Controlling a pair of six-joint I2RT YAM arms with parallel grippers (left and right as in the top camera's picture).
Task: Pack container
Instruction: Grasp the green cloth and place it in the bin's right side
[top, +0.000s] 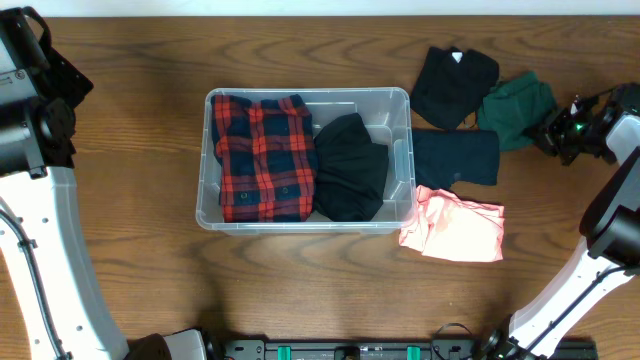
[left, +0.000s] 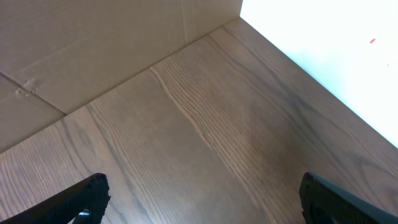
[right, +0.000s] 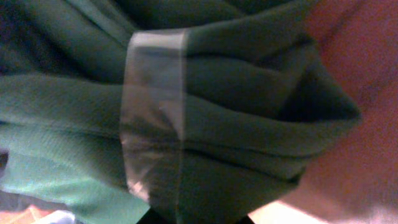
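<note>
My right gripper carries the green garment (top: 515, 108) up and over the container's side next. It then releases it low on the black garment inside, whose far end leaves room.
The clear plastic container (top: 308, 93) stands mid-table and holds a folded red plaid shirt (top: 262, 155) on the left and a black garment (top: 350, 165) on the right. My right gripper (top: 556, 128) is at the right edge of a green garment (top: 515, 108), far right of the container. In the right wrist view the bunched green cloth (right: 249, 81) fills the frame and runs down between the fingers, which look shut on it. My left gripper (left: 202, 199) is open and empty over bare wood at the far left.
A black garment (top: 455, 85) lies at the back right, a navy one (top: 455, 158) lies against the container's right wall, and a pink one (top: 455, 225) lies in front of that. A cardboard wall (left: 93, 43) stands behind the table on the left.
</note>
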